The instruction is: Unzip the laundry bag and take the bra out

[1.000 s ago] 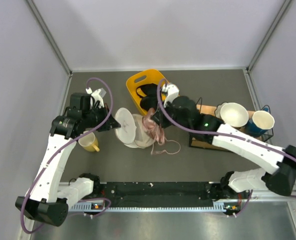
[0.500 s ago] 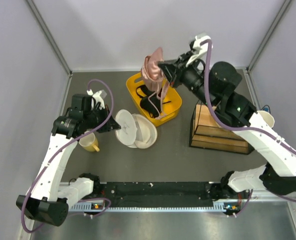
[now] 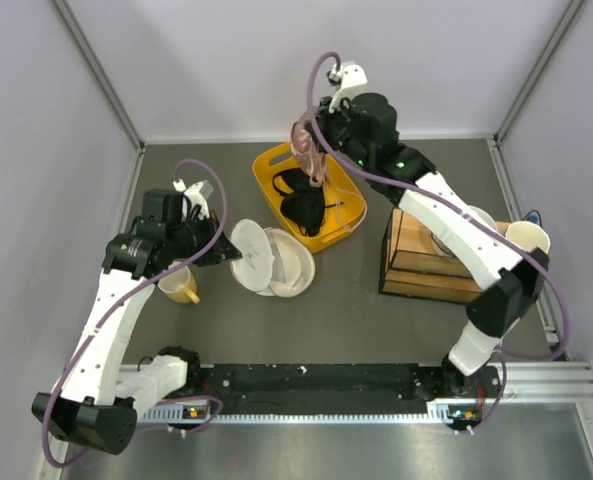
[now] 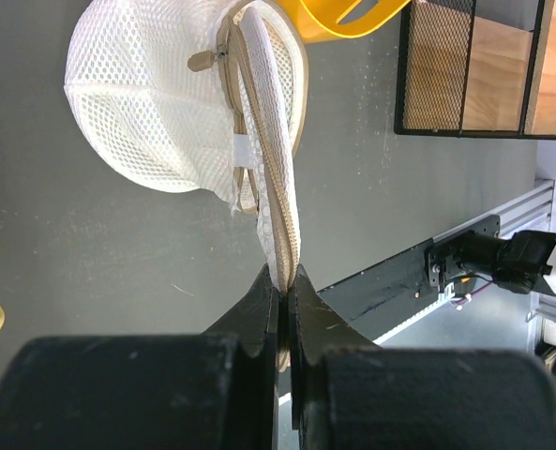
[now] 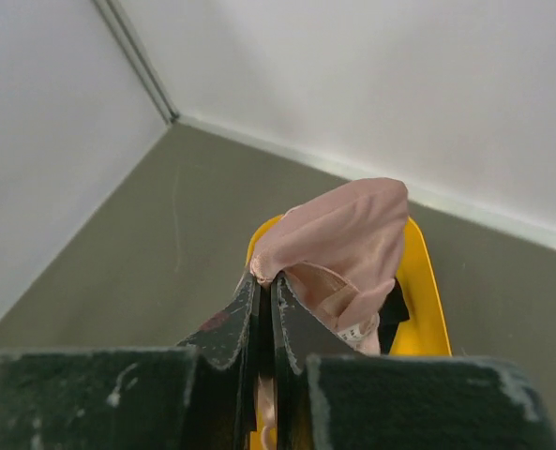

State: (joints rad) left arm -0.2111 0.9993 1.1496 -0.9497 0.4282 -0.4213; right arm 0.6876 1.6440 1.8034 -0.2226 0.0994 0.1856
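My left gripper moves outward and to the left in the top view next, beyond the yellow mug, and releases the bag's rim, as the bra (image 3: 307, 150) is out.
The white mesh laundry bag (image 3: 269, 260) lies on the grey table, its tan zip rim open; it also shows in the left wrist view (image 4: 165, 103). My left gripper (image 3: 219, 252) is shut on the bag's zip rim (image 4: 282, 234) at its left edge. My right gripper (image 3: 314, 138) is shut on the pink bra (image 3: 307, 150) and holds it up above the yellow tub (image 3: 276, 160). In the right wrist view the bra (image 5: 338, 248) hangs from my shut fingers (image 5: 287, 323) over the tub (image 5: 418, 300).
The yellow tub holds black garments (image 3: 301, 200). A yellow mug (image 3: 179, 285) stands by the left arm. A wooden crate (image 3: 431, 262) with a white bowl (image 3: 473, 217) and a blue cup (image 3: 528, 237) is at the right.
My right gripper pulled the bra out of the bag, lifted it high and back, and now has lowered it over the yellow tub. The left gripper and bag stayed put.
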